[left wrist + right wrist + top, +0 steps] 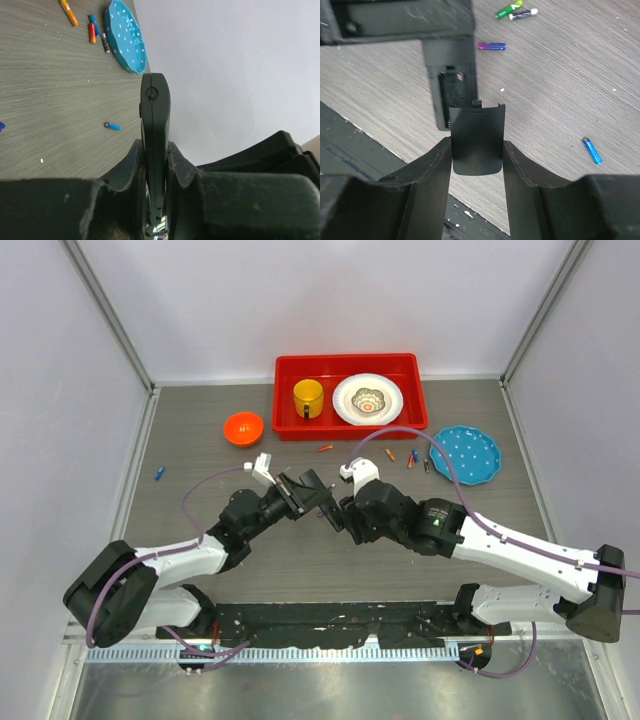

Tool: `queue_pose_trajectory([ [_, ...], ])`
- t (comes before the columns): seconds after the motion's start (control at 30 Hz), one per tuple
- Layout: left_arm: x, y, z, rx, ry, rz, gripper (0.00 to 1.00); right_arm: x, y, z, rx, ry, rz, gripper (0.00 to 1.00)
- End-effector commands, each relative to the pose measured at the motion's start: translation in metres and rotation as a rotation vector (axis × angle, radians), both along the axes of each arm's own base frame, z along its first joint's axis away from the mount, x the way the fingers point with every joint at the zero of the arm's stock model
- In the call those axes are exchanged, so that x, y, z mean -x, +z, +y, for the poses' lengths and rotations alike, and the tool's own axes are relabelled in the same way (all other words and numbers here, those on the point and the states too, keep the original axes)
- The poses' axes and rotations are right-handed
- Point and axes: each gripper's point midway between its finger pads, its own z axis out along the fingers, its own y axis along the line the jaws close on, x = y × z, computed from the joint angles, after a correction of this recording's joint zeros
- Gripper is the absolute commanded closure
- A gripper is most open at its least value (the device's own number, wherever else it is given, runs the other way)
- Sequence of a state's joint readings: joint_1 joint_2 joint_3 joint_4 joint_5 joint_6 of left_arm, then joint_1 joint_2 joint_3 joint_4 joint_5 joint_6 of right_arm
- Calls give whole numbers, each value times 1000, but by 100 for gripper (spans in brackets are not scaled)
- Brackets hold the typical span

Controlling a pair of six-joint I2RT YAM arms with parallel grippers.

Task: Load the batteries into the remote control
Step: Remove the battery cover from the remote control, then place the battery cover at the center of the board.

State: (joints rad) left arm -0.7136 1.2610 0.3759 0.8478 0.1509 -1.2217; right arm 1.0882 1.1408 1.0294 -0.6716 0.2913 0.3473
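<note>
Bare tabletop lies below and outward of my right gripper, between the green point(509, 9) and blue batteries, so I will lower its battery cover outward and release it next.
My left gripper point(156, 150) is shut on the remote control point(155, 115), a slim black bar held edge-on above the table. In the right wrist view the remote control point(451, 95) shows its open battery compartment with springs. Just in front of that compartment, my right gripper point(476, 149) is shut on the black battery cover point(477, 140). The left gripper point(305, 490) and right gripper point(345, 515) meet mid-table. Loose batteries lie on the table: purple point(491, 46), green point(509, 9), blue point(592, 150), orange point(325, 448), and another blue one point(159, 474) at the far left.
A red tray point(350, 359) at the back holds a yellow mug point(308, 397) and a white plate point(367, 398) with a small bowl. An orange bowl point(243, 427) sits left of it, a blue dotted plate point(466, 453) at the right. White walls enclose the table.
</note>
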Motion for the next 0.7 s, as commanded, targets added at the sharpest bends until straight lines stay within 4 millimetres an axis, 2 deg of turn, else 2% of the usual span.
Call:
queue_pose_trajectory([
  [0.0, -1, 23, 15, 36, 25, -75, 100, -25, 1, -30, 13, -150, -59, 60],
  [0.07, 1, 16, 26, 27, 40, -55, 100, -35, -15, -43, 17, -202, -39, 61],
  [0.1, 6, 26, 30, 46, 33, -78, 100, -50, -22, -57, 14, -270, -27, 61],
  [0.17, 12, 25, 35, 37, 30, -69, 100, -59, -37, -62, -20, -297, 11, 61],
  [0.23, 22, 35, 37, 41, 3, -96, 100, -70, -52, -66, -24, -333, 45, 61],
  [0.3, 30, 32, 39, 31, -16, -85, 100, -80, -69, -63, -5, -359, 61, 61],
  [0.33, 36, 39, 41, 45, -28, -105, 100, -87, -76, -66, 19, -386, 65, 61],
  [0.4, 42, 35, 45, 44, -33, -102, 100, -99, -83, -63, 41, -406, 67, 62],
  [0.43, 45, 39, 48, 55, -29, -117, 100, -104, -101, -63, 92, -414, 101, 62],
  [0.47, 47, 32, 50, 47, -27, -106, 100, -114, -100, -63, 94, -433, 93, 62],
  [0.53, 50, 29, 54, 45, -16, -105, 100, -121, -119, -63, 133, -451, 130, 62],
  [0.67, 56, 24, 63, 57, 3, -110, 100, -138, -138, -62, 127, -506, 175, 63],
])
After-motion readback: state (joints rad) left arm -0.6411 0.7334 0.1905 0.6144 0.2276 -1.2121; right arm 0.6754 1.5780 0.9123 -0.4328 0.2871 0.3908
